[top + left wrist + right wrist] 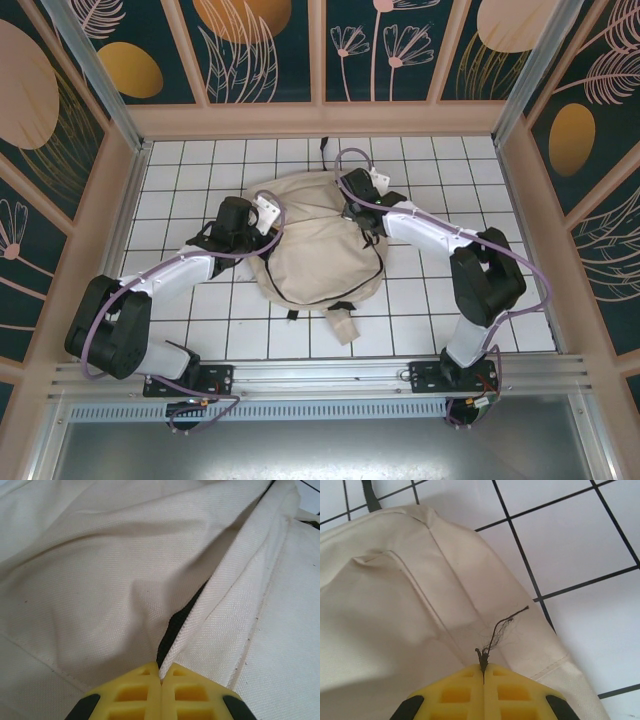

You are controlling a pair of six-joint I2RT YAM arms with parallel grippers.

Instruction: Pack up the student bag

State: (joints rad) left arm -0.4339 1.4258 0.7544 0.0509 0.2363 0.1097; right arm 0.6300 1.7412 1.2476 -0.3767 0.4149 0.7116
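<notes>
The cord (501,627) needs to be pulled by my right gripper toward the bag's side edge (542,627) close beside it, away from my left gripper. My right gripper then needs to open to let go of the cord.
The student bag (320,245), a cream fabric backpack, lies flat in the middle of the white tiled table. My left gripper (272,228) is at its left side. In the left wrist view that gripper (161,669) is shut on a fold of the bag's cream fabric (200,630), right beside a dark zipper strip (175,625). My right gripper (358,212) is at the bag's upper right. In the right wrist view it (484,666) is shut on the frayed dark pull cord (501,627) of the bag's own zipper.
The bag's black top loop (369,494) points to the far wall. A beige strap (345,325) trails toward the near edge. Wooden-framed walls (320,118) close the table on three sides, and an aluminium rail (320,372) runs along the front.
</notes>
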